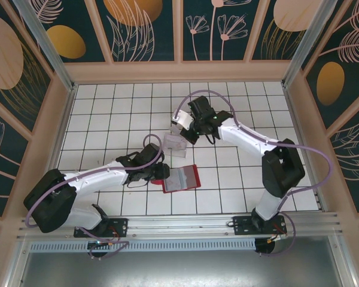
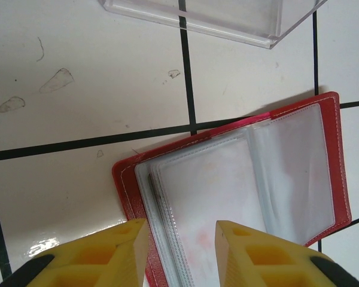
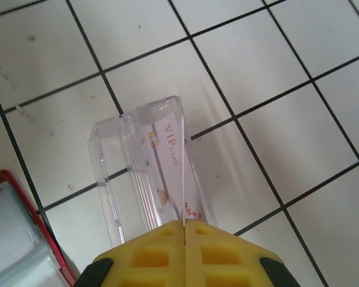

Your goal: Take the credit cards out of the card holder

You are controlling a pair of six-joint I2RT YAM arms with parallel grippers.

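Note:
The thin credit card (image 3: 183,167) will be released inside the clear box next, after my right gripper moves down toward the box.
The red card holder (image 1: 182,178) lies open on the tiled table, its clear inner sleeves (image 2: 215,185) facing up. My left gripper (image 2: 180,230) hovers low over its left edge, yellow fingers (image 2: 122,248) apart, the sleeve pages showing between them. My right gripper (image 3: 184,224) is shut on a thin white credit card (image 3: 183,167), seen edge-on and held above a clear plastic box (image 3: 143,173). A second card printed "VIP card" (image 3: 170,152) leans inside that box. From above, the right gripper (image 1: 188,131) sits just over the box (image 1: 175,145).
The clear box (image 2: 227,18) stands a short way beyond the open card holder. A corner of the holder (image 3: 15,230) shows at the lower left of the right wrist view. White tiles with dark grout stretch around, bounded by wooden walls (image 1: 66,95).

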